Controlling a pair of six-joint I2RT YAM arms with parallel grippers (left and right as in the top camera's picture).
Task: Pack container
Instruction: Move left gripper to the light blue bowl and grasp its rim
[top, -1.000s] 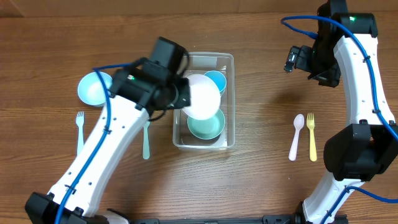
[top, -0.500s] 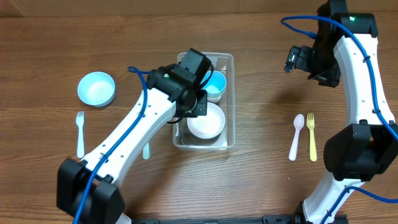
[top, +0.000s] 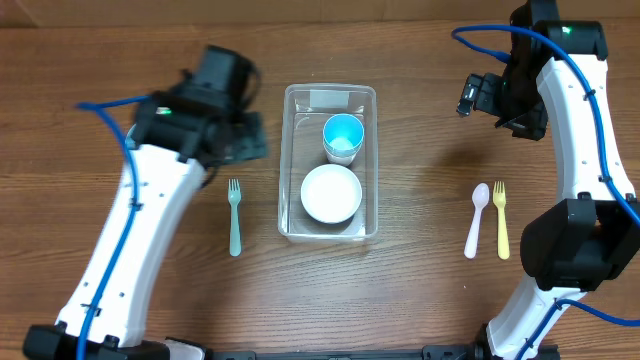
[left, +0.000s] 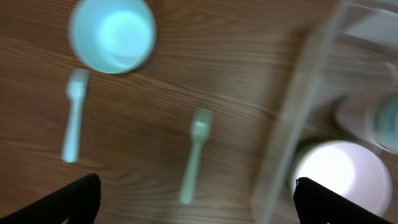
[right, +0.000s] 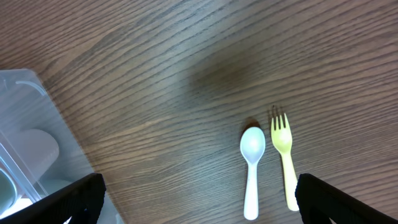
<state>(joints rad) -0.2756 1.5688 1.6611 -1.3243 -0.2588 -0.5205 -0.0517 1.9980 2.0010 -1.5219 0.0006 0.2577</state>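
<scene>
My left gripper should go to the left in the overhead view next and down onto the light blue bowl's container-side rim (left: 148, 51), because the bowl is outside the container.
The clear container (top: 289, 160) stands mid-table with a white bowl (top: 331, 193) in its near half and a teal cup (top: 343, 137) behind it. My left gripper (top: 228, 128) hangs open and empty, high over the table left of the container. In the blurred left wrist view its fingertips (left: 81, 196) stand wide apart, my left gripper (left: 196, 205) above a green fork (left: 194, 155), with the container wall (left: 292, 124) and white bowl (left: 339, 177) to the right. My right gripper (top: 480, 95) is open and empty at the far right; my right gripper (right: 199, 199) is over bare wood.
A light blue bowl (left: 112, 34) and a pale fork (left: 73, 115) lie left of the green fork (top: 234, 218); my left arm hides them from overhead. A white spoon (top: 476, 218) and yellow fork (top: 500, 218) lie to the right of the container.
My left gripper set the white bowl down in the container's near half, let go, opened, and swung away to the left. The right arm has not moved.
</scene>
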